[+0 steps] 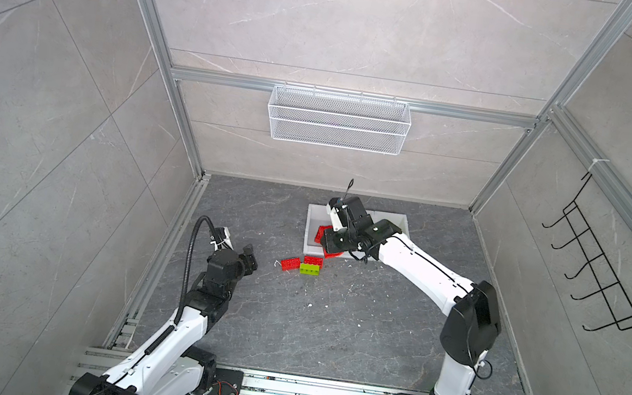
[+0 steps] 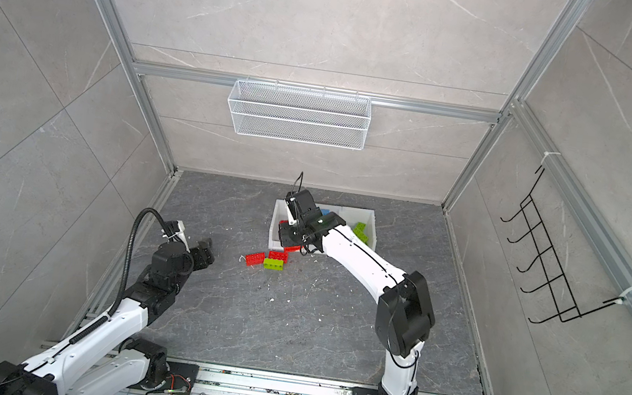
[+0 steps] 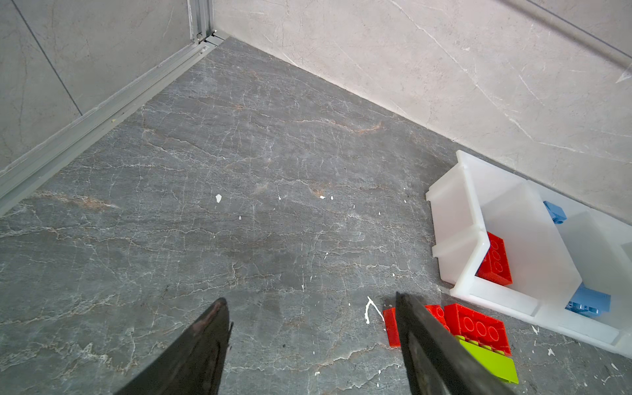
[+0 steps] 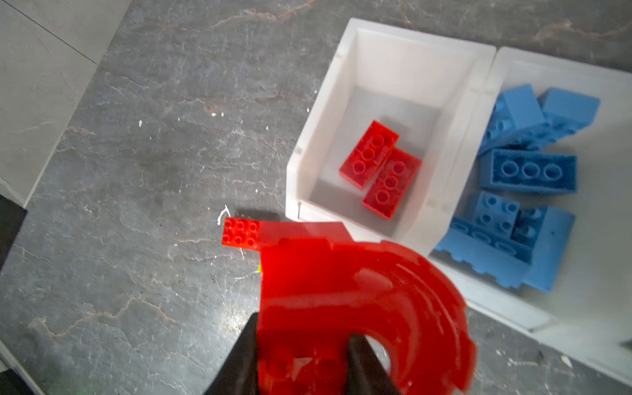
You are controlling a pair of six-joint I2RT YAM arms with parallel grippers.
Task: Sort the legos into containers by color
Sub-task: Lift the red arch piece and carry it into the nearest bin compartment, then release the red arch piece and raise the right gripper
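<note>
I need to move my right gripper outward over the bin with the red bricks next, then down into it to let go of the red arch-shaped lego (image 4: 345, 287), because their colors match.
My right gripper (image 4: 301, 345) is shut on the red arch-shaped lego (image 4: 345, 287), held just in front of the near corner of the containers (image 4: 309, 143). The left bin holds two red bricks (image 4: 371, 154). The middle bin (image 4: 494, 68) holds several blue bricks (image 4: 528, 174). In a top view, green bricks (image 2: 360, 230) lie in the right bin. On the floor lie two red bricks (image 1: 290, 264) (image 1: 313, 260) and a lime green brick (image 1: 309, 270). My left gripper (image 3: 309, 301) stands open and empty above the floor, to the left of these three.
A white wire mesh basket (image 1: 337, 126) hangs on the back wall and a black hook rack (image 1: 590, 262) on the right wall. Aluminium rails (image 1: 170, 237) run along the floor's edges. Small white flecks (image 1: 309, 304) dot the grey floor.
</note>
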